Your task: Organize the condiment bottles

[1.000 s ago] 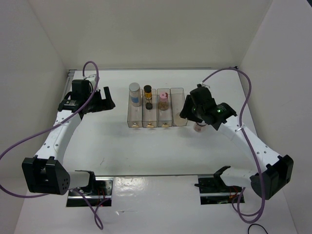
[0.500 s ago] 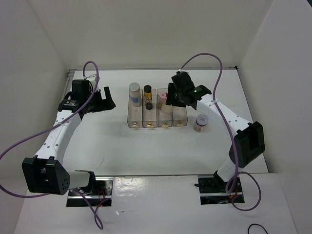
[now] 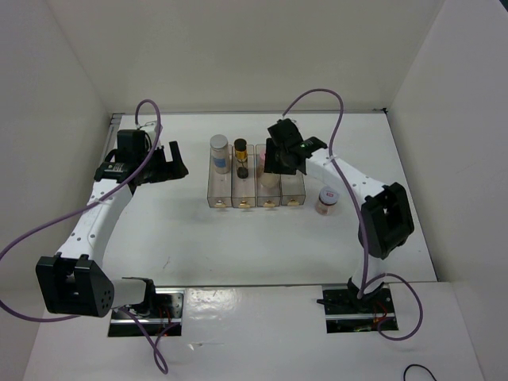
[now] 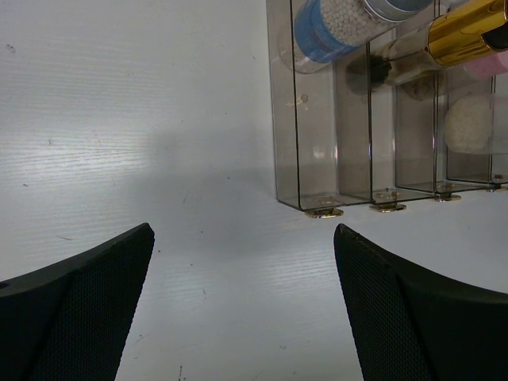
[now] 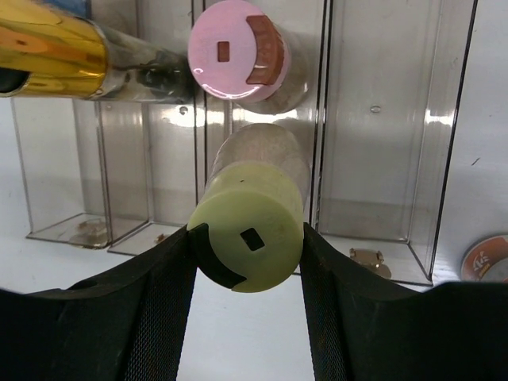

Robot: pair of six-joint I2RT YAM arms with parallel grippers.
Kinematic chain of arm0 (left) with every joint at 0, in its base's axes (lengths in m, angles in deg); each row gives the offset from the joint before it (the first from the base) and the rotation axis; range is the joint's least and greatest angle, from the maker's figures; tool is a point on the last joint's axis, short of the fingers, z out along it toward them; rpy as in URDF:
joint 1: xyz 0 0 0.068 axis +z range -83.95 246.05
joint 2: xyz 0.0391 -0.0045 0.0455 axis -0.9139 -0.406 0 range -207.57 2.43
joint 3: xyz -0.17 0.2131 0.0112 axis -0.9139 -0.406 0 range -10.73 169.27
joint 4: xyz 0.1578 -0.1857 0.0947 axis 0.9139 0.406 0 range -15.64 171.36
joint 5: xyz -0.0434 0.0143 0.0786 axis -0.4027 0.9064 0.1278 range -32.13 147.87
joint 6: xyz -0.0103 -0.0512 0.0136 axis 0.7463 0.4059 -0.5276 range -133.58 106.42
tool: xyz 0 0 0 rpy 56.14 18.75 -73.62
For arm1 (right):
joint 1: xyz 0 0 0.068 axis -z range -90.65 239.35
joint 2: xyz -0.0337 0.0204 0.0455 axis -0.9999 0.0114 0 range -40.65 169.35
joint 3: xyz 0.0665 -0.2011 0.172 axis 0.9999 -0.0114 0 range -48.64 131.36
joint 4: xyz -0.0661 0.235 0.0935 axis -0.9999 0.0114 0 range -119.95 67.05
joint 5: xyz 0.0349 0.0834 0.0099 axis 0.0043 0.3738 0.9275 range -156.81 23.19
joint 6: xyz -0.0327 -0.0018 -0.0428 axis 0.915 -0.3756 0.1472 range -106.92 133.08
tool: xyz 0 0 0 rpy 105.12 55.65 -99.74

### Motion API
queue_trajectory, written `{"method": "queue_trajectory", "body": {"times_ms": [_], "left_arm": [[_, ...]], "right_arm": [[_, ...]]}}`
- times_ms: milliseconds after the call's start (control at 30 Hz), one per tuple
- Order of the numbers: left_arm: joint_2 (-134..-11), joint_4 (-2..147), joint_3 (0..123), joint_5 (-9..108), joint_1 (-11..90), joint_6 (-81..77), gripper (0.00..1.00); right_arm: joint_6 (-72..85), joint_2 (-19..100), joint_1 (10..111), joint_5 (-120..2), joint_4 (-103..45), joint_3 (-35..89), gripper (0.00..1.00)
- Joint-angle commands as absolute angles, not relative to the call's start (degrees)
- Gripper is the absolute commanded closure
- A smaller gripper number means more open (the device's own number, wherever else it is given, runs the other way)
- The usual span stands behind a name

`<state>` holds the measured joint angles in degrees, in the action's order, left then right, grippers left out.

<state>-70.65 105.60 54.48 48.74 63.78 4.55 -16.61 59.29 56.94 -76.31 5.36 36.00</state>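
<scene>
The free space before the pink-capped bottle lies below. The right gripper moves down next and releases the yellow-green-capped bottle [image 5: 250, 236] in the near part of the rack's third section.
My right gripper [image 3: 274, 168] is shut on the yellow-green-capped bottle [image 5: 250, 236], one finger on each side of its cap. It hangs over the near part of the clear rack [image 3: 224, 192], just in front of the pink-capped bottle [image 5: 238, 49] in the third compartment. The silver-capped bottle with a blue label [image 3: 219, 151] stands in the first compartment, the dark gold-banded one [image 3: 240, 157] in the second. The white/red-lidded bottle [image 3: 327, 198] stands on the table right of the rack. My left gripper [image 3: 176, 163] is open, left of the rack, holding nothing.
The rack's fourth compartment [image 5: 381, 119] holds nothing. White walls close the table in at the back and both sides. Purple cables loop above both arms.
The right arm has swung left and away from me, from beside the white/red-lidded bottle to over the rack, carrying the yellow-green-capped bottle. The left arm has not moved.
</scene>
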Motion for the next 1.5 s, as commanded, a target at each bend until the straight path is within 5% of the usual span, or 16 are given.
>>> {"method": "queue_trajectory", "body": {"times_ms": [0,1033,1133,1333,1467], "left_arm": [[-71.22,103.36,53.6,47.85,64.11,3.91,0.0],[-71.75,103.36,53.6,47.85,64.11,3.91,0.0],[-71.75,103.36,53.6,47.85,64.11,3.91,0.0],[-71.75,103.36,53.6,47.85,64.11,3.91,0.0],[-72.27,103.36,53.6,47.32,64.11,3.39,0.0]], "right_arm": [[-15.49,61.12,56.39,-79.29,2.4,38.72,0.96],[-16.01,67.81,53.22,-78.15,3.54,40.83,0.84],[-16.01,67.81,53.22,-78.85,4.07,41.36,0.76],[-17.15,68.34,53.22,-80.78,6.88,41.36,0.24],[-17.68,65.88,53.22,-81.32,7.93,41.36,0.05]]}}
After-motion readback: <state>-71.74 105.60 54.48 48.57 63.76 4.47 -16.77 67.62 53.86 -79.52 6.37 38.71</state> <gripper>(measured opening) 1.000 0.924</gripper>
